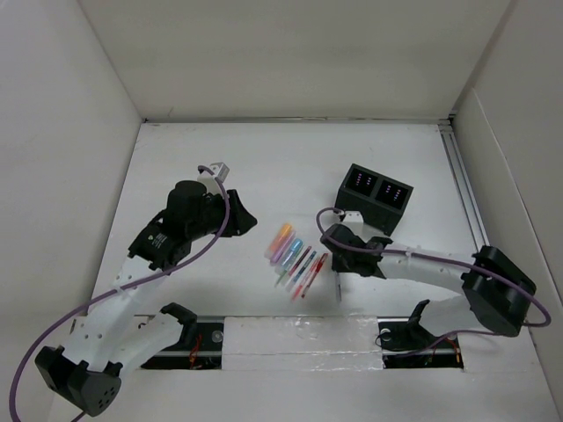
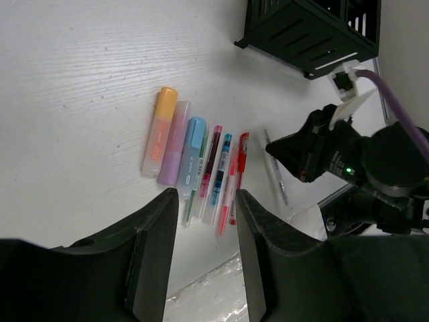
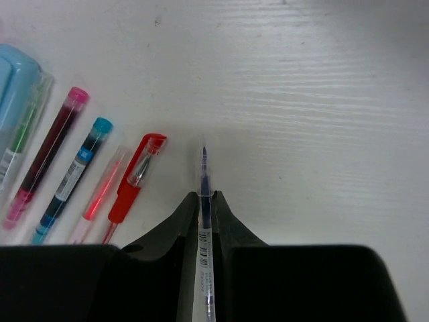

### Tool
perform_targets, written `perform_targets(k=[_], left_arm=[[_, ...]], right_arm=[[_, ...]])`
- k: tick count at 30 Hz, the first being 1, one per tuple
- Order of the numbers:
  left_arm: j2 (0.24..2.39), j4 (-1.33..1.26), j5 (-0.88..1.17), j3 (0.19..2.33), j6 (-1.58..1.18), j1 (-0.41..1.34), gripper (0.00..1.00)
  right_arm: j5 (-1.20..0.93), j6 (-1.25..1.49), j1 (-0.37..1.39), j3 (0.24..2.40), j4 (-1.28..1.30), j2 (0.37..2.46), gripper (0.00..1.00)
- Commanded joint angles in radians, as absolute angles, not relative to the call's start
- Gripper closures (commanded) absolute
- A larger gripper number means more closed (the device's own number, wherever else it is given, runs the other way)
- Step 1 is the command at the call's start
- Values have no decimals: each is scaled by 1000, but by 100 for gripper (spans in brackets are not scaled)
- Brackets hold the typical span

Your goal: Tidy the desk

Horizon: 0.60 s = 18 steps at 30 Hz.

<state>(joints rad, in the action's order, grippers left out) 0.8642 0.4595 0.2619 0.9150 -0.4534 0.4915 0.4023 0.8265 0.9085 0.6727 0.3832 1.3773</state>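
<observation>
My right gripper should next go up and move outward, turn the pen upright over the box section nearer the bar and go down to let it go, because that section is empty.
On the white desk a row of pens and highlighters lies side by side. In the left wrist view they run from an orange highlighter, a purple one and a blue one to a red pen. My right gripper is shut on a clear blue-ink pen just right of the row, low at the desk surface. My left gripper is open and empty above the desk, left of the row, its jaws partly apart.
A black two-compartment organizer box stands behind the right gripper and shows in the left wrist view. A metal rail runs along the desk's right edge. White panels wall the desk. Both arm bases sit at the near edge.
</observation>
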Motion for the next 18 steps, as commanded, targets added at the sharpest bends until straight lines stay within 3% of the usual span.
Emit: perform_targets(k=[1, 4, 9, 14, 18], left_arm=[[867, 422, 250, 957, -449, 497, 64], [867, 404, 244, 957, -457, 497, 64], [877, 371, 236, 960, -471, 497, 64], [884, 322, 241, 959, -491, 497, 65], [900, 290, 253, 959, -502, 497, 65]], right_arm=[[483, 712, 905, 736, 469, 1235, 100], [528, 573, 905, 799, 456, 1145, 100], [496, 159, 810, 787, 170, 974, 100], [253, -156, 519, 787, -79, 917, 100], [19, -268, 290, 848, -233, 1004, 100]])
